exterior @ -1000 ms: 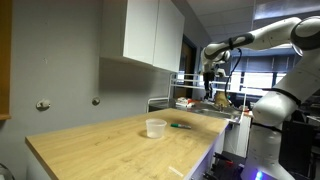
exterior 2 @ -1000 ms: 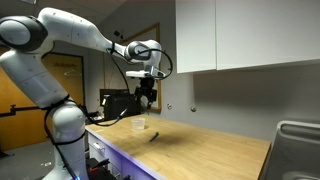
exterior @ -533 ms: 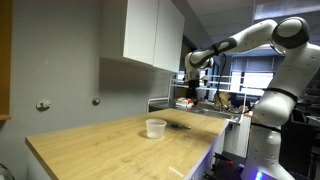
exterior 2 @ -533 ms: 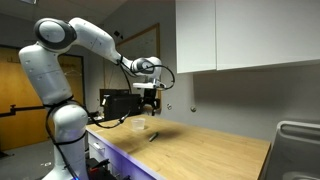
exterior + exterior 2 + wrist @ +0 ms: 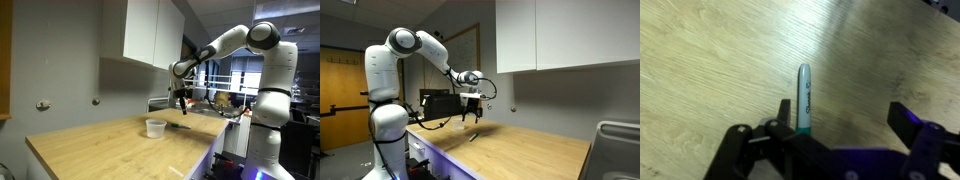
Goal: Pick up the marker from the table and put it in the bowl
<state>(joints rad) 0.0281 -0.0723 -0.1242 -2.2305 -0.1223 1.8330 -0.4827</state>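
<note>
The robot's gripper should come down, moving left in the wrist view, onto the marker by its green end (image 5: pixel 180 126) (image 5: pixel 804 119), because the marker lies below the gripper, off-center toward that side.
The dark greenish marker (image 5: pixel 180 126) lies flat on the wooden table (image 5: pixel 95 150), just beside the translucent whitish bowl (image 5: pixel 155 128). It also shows in an exterior view (image 5: pixel 474 137), with the bowl (image 5: pixel 460 124) behind it. My gripper (image 5: pixel 183 104) hangs open and empty a short way above the marker, as the exterior view (image 5: pixel 470 114) also shows. In the wrist view the marker (image 5: pixel 804 98) lies lengthwise on the table (image 5: pixel 710 60), close to the left one of my fingers (image 5: pixel 783 112); my gripper (image 5: pixel 847 118) is spread wide.
White wall cabinets (image 5: pixel 150 35) hang above the back of the table. A dish rack (image 5: pixel 200 100) and shelving stand behind the arm. A sink (image 5: pixel 618 140) sits at the table's end. A dark box (image 5: pixel 435 103) stands behind the table.
My arm has swung over the table and come down toward the marker; the gripper is now much lower and nearly above it. The marker and bowl have not moved.
</note>
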